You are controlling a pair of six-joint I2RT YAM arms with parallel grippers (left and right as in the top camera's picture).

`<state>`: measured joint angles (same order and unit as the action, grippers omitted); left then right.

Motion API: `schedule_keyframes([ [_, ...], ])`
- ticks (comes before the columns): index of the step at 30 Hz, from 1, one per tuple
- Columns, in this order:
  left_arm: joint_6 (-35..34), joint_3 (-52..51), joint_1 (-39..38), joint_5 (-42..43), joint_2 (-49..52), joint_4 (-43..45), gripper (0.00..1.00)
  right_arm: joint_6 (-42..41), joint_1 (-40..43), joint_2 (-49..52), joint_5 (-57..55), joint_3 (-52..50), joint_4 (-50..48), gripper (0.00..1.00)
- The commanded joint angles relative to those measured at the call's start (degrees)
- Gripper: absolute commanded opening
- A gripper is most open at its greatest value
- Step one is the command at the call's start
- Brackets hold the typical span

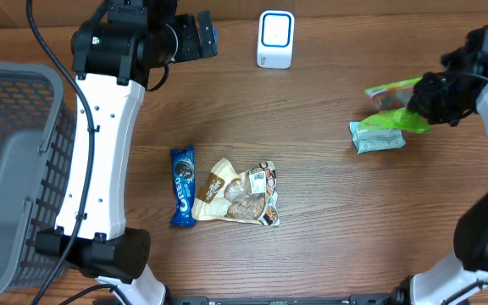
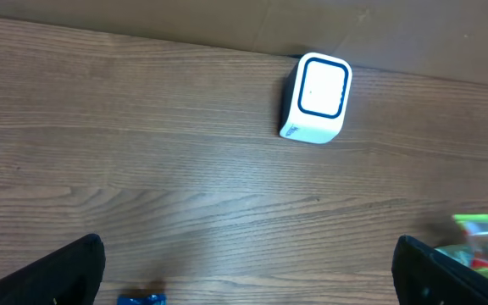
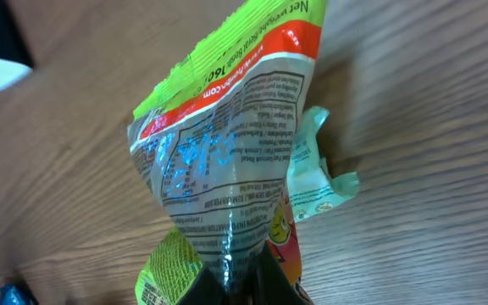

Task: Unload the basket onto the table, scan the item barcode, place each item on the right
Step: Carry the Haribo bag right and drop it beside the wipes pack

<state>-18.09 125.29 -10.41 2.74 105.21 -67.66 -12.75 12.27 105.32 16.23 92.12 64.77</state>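
Observation:
The green snack bag comes down with my right gripper onto the mint-green packet [image 1: 377, 138] [image 3: 313, 175] next.
My right gripper [image 1: 420, 100] is shut on a green and orange snack bag [image 1: 390, 91] and holds it above the table at the right. In the right wrist view the bag [image 3: 227, 152] hangs from the pinched jaws [image 3: 235, 286], its printed back panel toward the camera. The white barcode scanner [image 1: 275, 39] with a blue-framed window stands at the back centre. My left gripper [image 1: 198, 34] hovers to its left, open and holding nothing. The left wrist view shows the scanner [image 2: 316, 99] ahead, with the dark fingertips [image 2: 68, 273] spread wide apart.
A mint-green packet [image 1: 377, 135] lies on the table under the held bag. A blue Oreo pack [image 1: 182, 186] and a clear cookie bag [image 1: 237, 193] lie mid-table. A grey mesh basket [image 1: 7, 169] fills the left edge.

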Motion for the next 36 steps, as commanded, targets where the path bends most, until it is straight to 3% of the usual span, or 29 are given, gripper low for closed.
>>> schedule_keyframes([
  [1, -0.57, 1.07, -0.11, 0.22, -1.44, 0.17, 1.0, -0.57, -0.24, 2.12, 1.84, 0.83, -0.13, 0.04],
  [36, -0.57, 1.07, -0.11, 0.2, -1.44, 0.17, 1.0, -0.79, 0.39, 5.95, -1.84, 0.83, 2.73, 0.04],
])
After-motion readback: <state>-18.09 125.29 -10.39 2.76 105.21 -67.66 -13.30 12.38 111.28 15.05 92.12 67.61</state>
